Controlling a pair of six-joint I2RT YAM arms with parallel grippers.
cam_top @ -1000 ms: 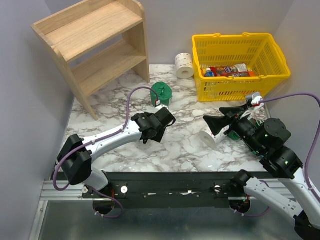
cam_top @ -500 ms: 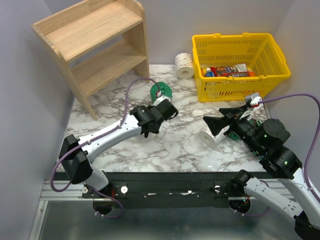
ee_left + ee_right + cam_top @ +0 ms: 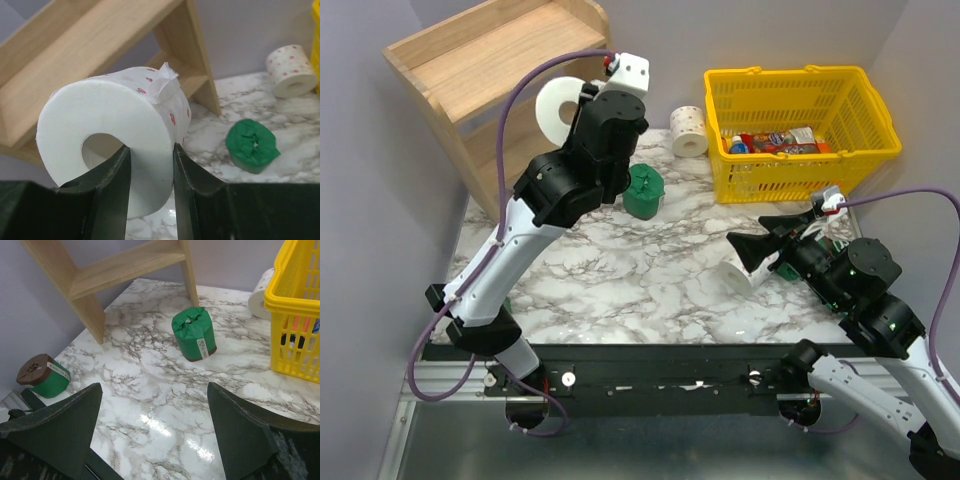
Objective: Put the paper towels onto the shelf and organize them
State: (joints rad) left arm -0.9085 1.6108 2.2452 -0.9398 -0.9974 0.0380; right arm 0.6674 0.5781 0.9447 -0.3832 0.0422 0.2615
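Observation:
My left gripper should go up and outward next, over the left end of the wooden shelf's empty top level, to put the white roll there.
My left gripper is shut on a white paper towel roll with pink spots; one finger sits in its hollow core, the other on its outer side. From above, that roll hangs in my raised left gripper, in front of the wooden shelf. A green roll stands on the table below. A second white roll lies beside the basket, a third under my right gripper. The right gripper is open, holding nothing. Another green roll lies far left.
A yellow mesh basket with snack packets stands at the back right. The shelf's side panel and lower tier stand at the back left. Grey walls close both sides of the marble table.
My left gripper closed on the white roll near the green one, then rose with it up and back toward the shelf. The right arm has stayed still.

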